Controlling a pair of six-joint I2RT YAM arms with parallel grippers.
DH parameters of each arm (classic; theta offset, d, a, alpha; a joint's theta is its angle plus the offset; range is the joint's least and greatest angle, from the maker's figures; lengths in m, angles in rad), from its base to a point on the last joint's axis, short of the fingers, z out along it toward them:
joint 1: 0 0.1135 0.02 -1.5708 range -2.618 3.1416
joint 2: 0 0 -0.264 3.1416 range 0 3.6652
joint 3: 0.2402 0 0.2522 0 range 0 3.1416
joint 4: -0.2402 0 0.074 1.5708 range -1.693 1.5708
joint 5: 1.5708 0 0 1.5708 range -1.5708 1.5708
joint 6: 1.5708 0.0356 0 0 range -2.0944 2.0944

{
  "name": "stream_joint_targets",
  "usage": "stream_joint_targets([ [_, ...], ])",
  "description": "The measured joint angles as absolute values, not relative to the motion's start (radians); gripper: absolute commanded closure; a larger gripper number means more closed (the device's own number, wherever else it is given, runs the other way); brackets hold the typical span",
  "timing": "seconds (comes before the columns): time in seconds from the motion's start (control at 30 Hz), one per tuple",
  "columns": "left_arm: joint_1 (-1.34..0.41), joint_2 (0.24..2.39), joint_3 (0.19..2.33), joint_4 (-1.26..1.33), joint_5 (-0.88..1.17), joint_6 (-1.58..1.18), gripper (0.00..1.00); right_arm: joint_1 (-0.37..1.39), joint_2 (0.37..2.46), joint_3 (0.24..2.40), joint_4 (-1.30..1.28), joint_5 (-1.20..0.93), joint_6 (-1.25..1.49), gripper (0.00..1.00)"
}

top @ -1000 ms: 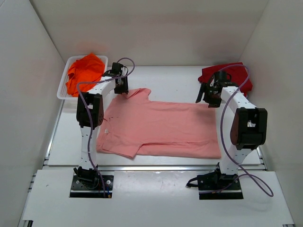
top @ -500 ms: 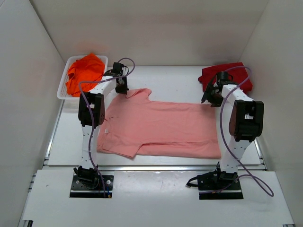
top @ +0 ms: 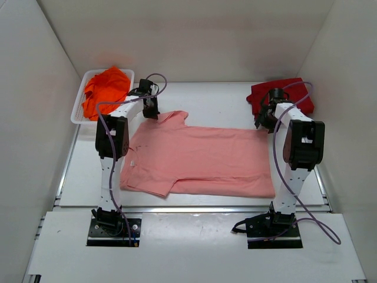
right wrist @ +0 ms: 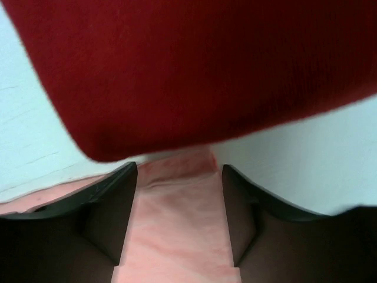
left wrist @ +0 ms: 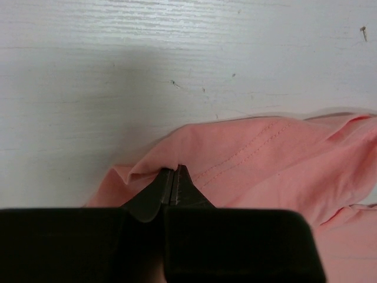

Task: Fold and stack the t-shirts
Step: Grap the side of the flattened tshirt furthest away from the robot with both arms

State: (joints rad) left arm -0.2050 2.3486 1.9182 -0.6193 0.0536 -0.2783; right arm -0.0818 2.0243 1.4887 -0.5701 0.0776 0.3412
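Observation:
I need to pull the pinched pink sleeve back over the shirt's collar end (top: 140, 160) with my left gripper and let go of it there, because this far sleeve still sticks out past the shirt's body.
A salmon-pink t-shirt (top: 200, 156) lies spread flat across the table. My left gripper (top: 152, 112) is at its far left sleeve. In the left wrist view that gripper (left wrist: 174, 168) is shut on a raised fold of the pink sleeve (left wrist: 265, 153). My right gripper (top: 263, 122) is down at the shirt's far right corner. In the right wrist view it (right wrist: 179, 168) is open, its fingers either side of the pink cloth (right wrist: 177, 218). A dark red t-shirt (top: 288, 91) lies just beyond and fills the top of the right wrist view (right wrist: 194, 71). A bright orange t-shirt (top: 106, 88) lies crumpled at the far left.
The orange shirt sits in a white slotted basket (top: 76, 112) at the table's far left corner. White walls close in the table on the left, back and right. Purple cables loop from both arms.
My left gripper has closed on the pink sleeve. My right gripper has moved back and right onto the shirt's far corner, close to the dark red shirt.

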Motion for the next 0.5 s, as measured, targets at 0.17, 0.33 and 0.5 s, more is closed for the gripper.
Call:
stream_joint_targets([
  [0.17,-0.202,2.329,1.904,-0.621,0.064,-0.279,1.00,-0.090,2.074,1.543,-0.602,0.092,0.339,1.00],
  [0.33,-0.199,2.311,1.905,-0.628,0.080,-0.279,1.00,-0.093,2.083,1.552,-0.618,0.093,0.340,1.00],
  [0.5,-0.197,2.288,1.914,-0.643,0.091,-0.279,1.00,-0.093,2.056,1.535,-0.616,0.089,0.336,1.00],
])
